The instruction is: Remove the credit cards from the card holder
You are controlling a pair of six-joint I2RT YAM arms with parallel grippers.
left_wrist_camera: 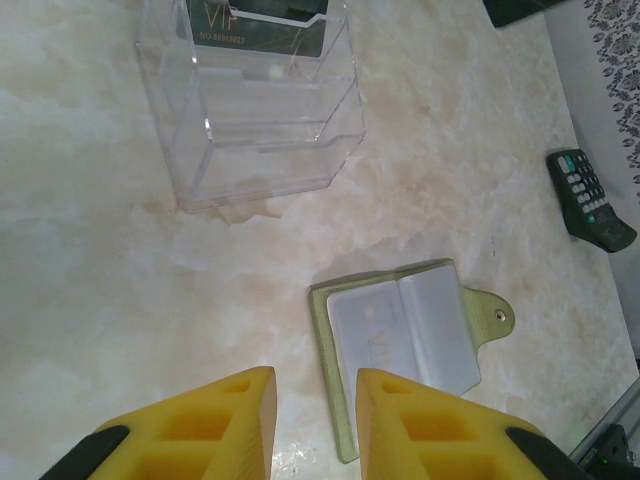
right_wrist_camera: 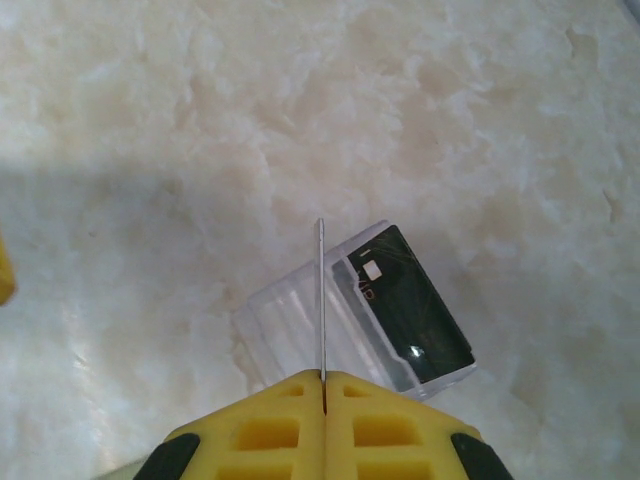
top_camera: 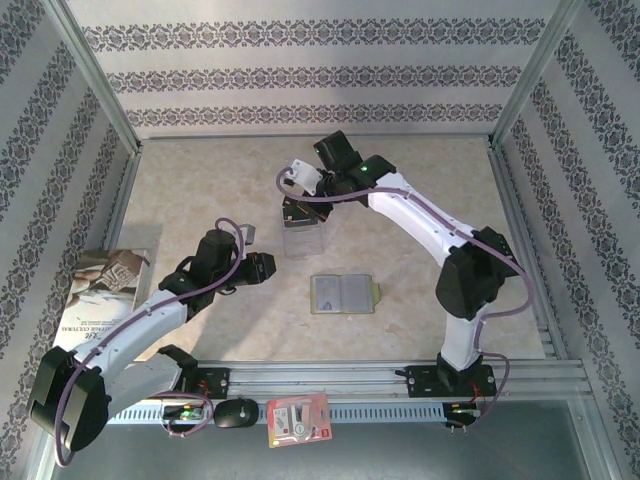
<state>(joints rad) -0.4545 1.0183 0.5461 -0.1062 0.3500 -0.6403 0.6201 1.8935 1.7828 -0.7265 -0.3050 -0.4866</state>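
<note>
The dark card goes down next for release, once my right gripper turns in line with the stand's rear slot [top_camera: 299, 214] [right_wrist_camera: 408, 305], since that slot lies below the fingers.
The olive-green card holder [top_camera: 343, 293] lies open on the table, its pale pockets [left_wrist_camera: 385, 325] facing up. My left gripper [left_wrist_camera: 316, 400] stands open just short of its left edge, with nothing between the fingers. My right gripper [right_wrist_camera: 325, 385] is shut on a dark thin credit card [right_wrist_camera: 322, 300], seen edge-on and upright above a clear plastic stand [right_wrist_camera: 290, 320]. Another blackish credit card [right_wrist_camera: 410, 305] with pale marks sits in the stand's rear slot [left_wrist_camera: 260, 25]. From the top, the right gripper [top_camera: 295, 210] hangs over that stand [top_camera: 303, 242].
A book [top_camera: 105, 295] lies at the left wall. A black remote-like device [left_wrist_camera: 590, 200] lies on the table towards the right in the left wrist view. A red-and-white packet [top_camera: 298, 418] and a black object [top_camera: 236, 412] rest on the front rail. Metal frame posts edge the table.
</note>
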